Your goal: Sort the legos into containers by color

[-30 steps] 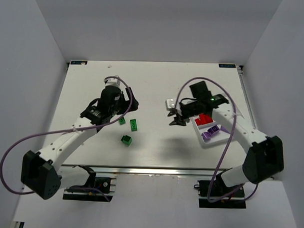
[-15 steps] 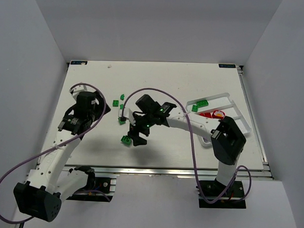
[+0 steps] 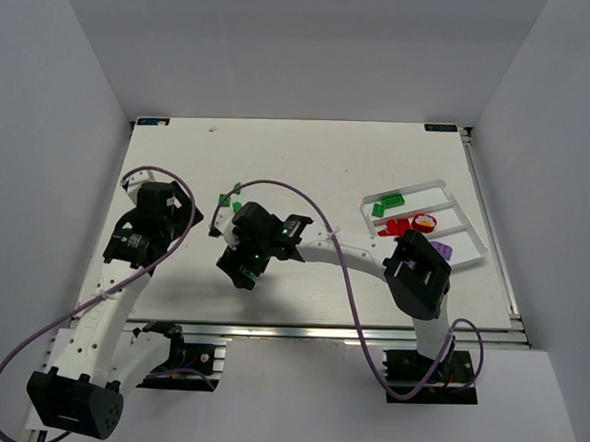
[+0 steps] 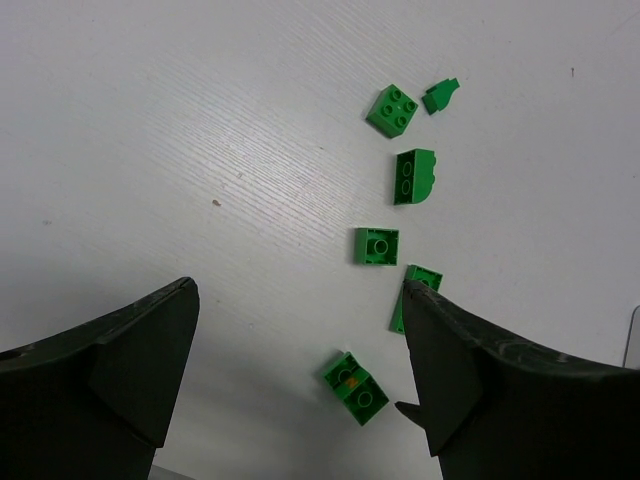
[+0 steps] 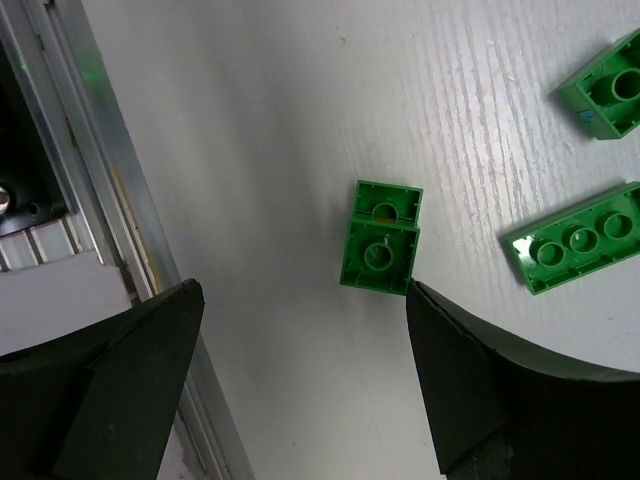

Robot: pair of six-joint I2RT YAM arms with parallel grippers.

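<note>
The robot's open right gripper will next move down and to the right in the wrist view, over the green brick's larger end [image 5: 379, 258], since that end is nearer one finger.
Several loose green legos [image 4: 376, 246] lie on the white table, left of centre [image 3: 221, 201]. My right gripper [image 3: 239, 273] reaches across to them and hangs open just above one green brick [image 5: 380, 240], which lies by its right fingertip [image 5: 430, 310]. A flat green plate [image 5: 585, 238] lies beside that brick. My left gripper [image 3: 177, 215] is open and empty, raised over the table left of the group, with a green brick [image 4: 356, 388] on the table below its jaws. The containers, a white tray [image 3: 463, 216], hold green legos [image 3: 388, 202], red legos [image 3: 399, 228] and a purple lego [image 3: 441, 250] in separate compartments.
The aluminium rail [image 5: 70, 150] along the table's near edge runs close to my right gripper. The right arm [image 3: 342, 252] stretches across the middle of the table. White walls enclose the table on the left, right and back.
My right arm has swung from over the tray to the loose green bricks on the left, opening on the way. My left arm has drawn back to the left, away from those bricks.
</note>
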